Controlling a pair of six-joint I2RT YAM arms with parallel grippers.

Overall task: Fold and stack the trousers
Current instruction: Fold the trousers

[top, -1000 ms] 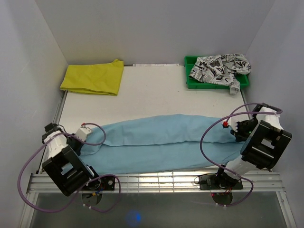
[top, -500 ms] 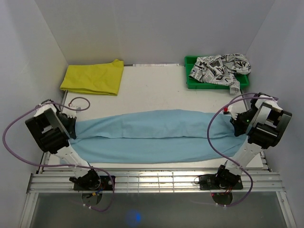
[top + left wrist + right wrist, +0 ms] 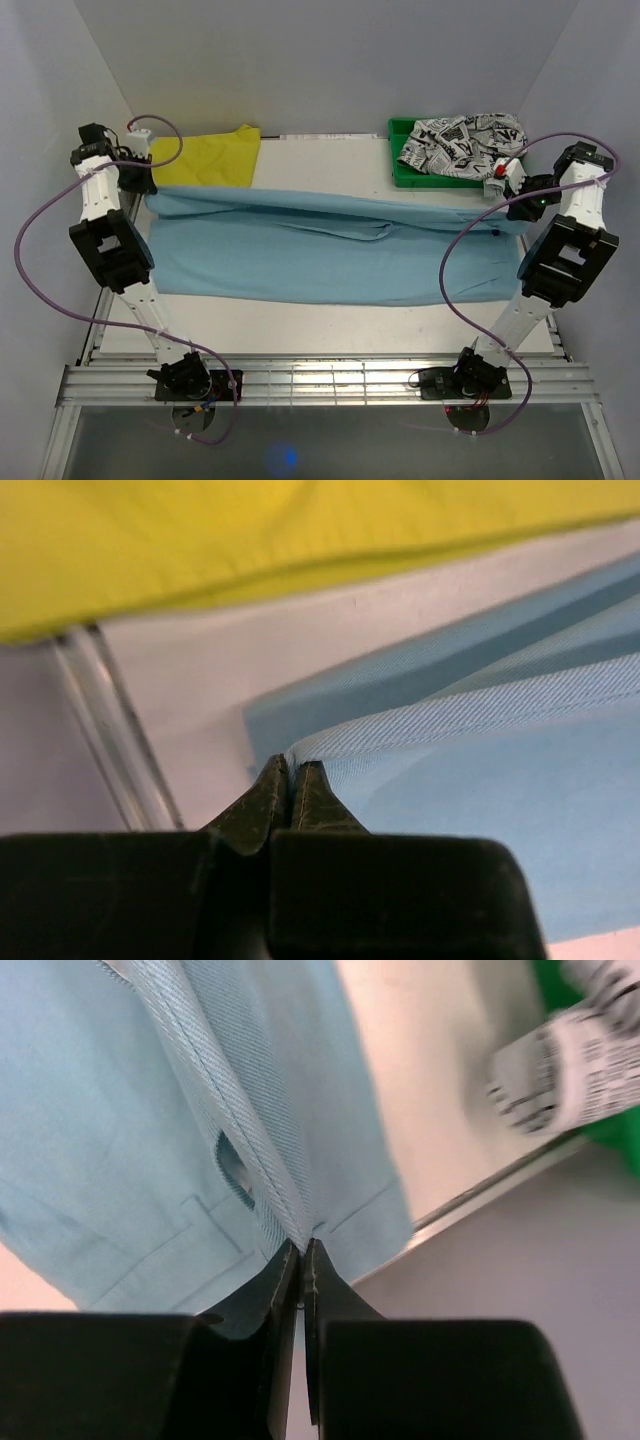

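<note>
The trousers' flat near edge lies below and back of my left gripper, so that gripper needs to carry the lifted end back next, lower it to that edge and let go.
The light blue trousers (image 3: 320,250) hang stretched across the table between both arms, lifted along their far edge, the near edge draping down. My left gripper (image 3: 150,187) is shut on the left end; in the left wrist view the cloth's edge (image 3: 420,720) runs out of my pinched gripper (image 3: 290,770). My right gripper (image 3: 512,208) is shut on the right end; in the right wrist view the seam (image 3: 230,1110) runs into the closed gripper (image 3: 301,1250), with a pocket showing beside it.
A folded yellow garment (image 3: 200,160) lies at the back left, just behind my left gripper, and shows in the left wrist view (image 3: 250,530). A green bin (image 3: 405,172) at the back right holds a black-on-white printed garment (image 3: 460,140), near my right gripper.
Both arms have raised and carried the trousers away from the near edge toward the back of the table. The cloth now hangs stretched and lifted instead of lying flat.
</note>
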